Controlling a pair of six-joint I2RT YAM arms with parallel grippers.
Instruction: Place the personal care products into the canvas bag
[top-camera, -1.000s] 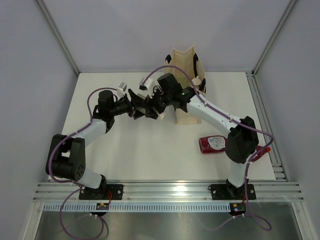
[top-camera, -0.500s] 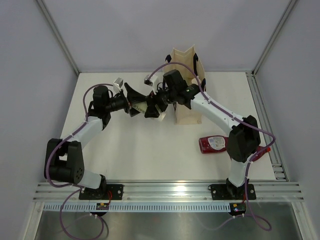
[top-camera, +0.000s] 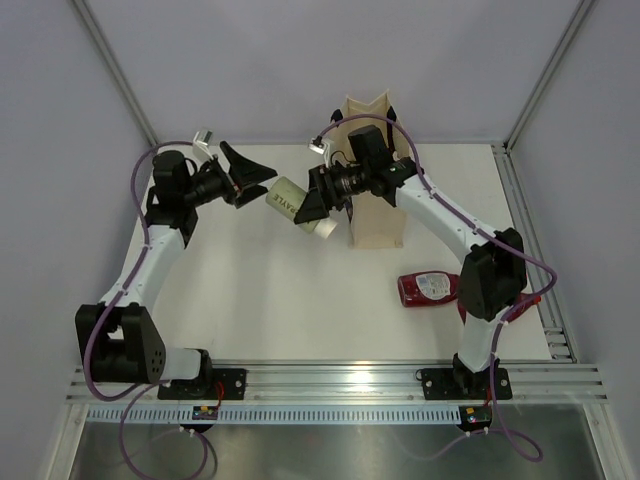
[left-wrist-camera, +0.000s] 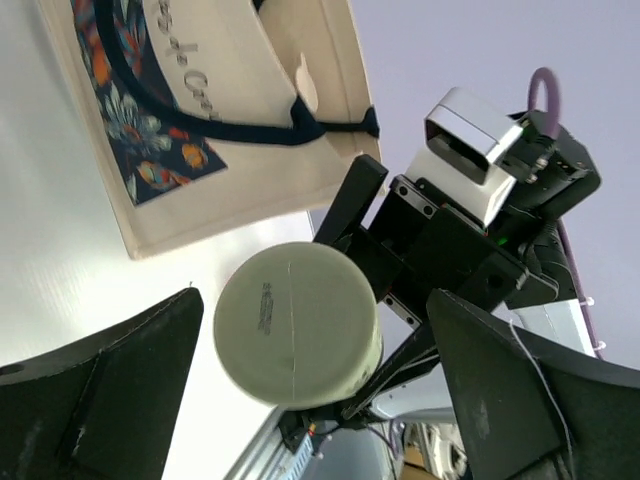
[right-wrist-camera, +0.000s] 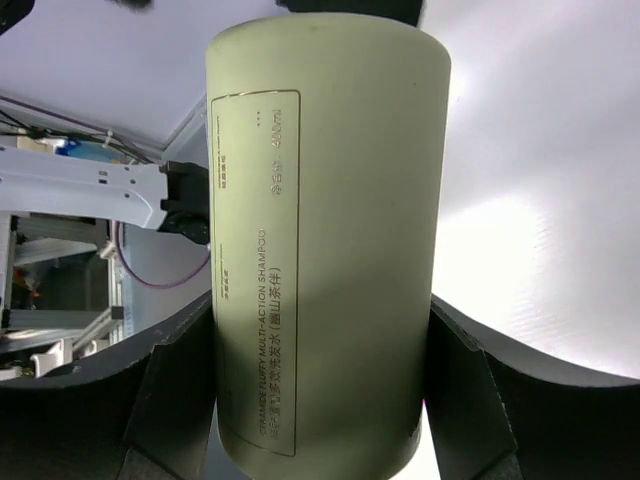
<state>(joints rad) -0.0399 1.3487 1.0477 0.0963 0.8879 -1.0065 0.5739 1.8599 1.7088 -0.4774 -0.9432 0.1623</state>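
My right gripper has the bottle hanging outside the bag's opening (top-camera: 352, 132) and will go outward and to the right in the top view, over that opening, to release.
An olive-grey shampoo bottle (top-camera: 283, 200) hangs above the table, left of the canvas bag (top-camera: 376, 226). My right gripper (top-camera: 312, 206) is shut on it, and in the right wrist view the bottle (right-wrist-camera: 325, 250) fills the gap between both fingers (right-wrist-camera: 170, 400). My left gripper (top-camera: 247, 178) stands open, a little to the left of the bottle and apart from it. Its wrist view shows the bottle's round base (left-wrist-camera: 297, 325) ahead, with the bag's flowered side (left-wrist-camera: 230, 120) behind. A dark red bottle (top-camera: 428, 288) lies on the table to the right.
The bag stands upright at the back middle, its navy handles (left-wrist-camera: 230, 125) hanging down its side. A red tip (top-camera: 537, 297) peeks from behind the right arm near the table's right rail (top-camera: 530, 230).
My left gripper opened, let go of the olive-grey bottle and drew back to the left. My right gripper kept the bottle and shifted a little toward the bag.
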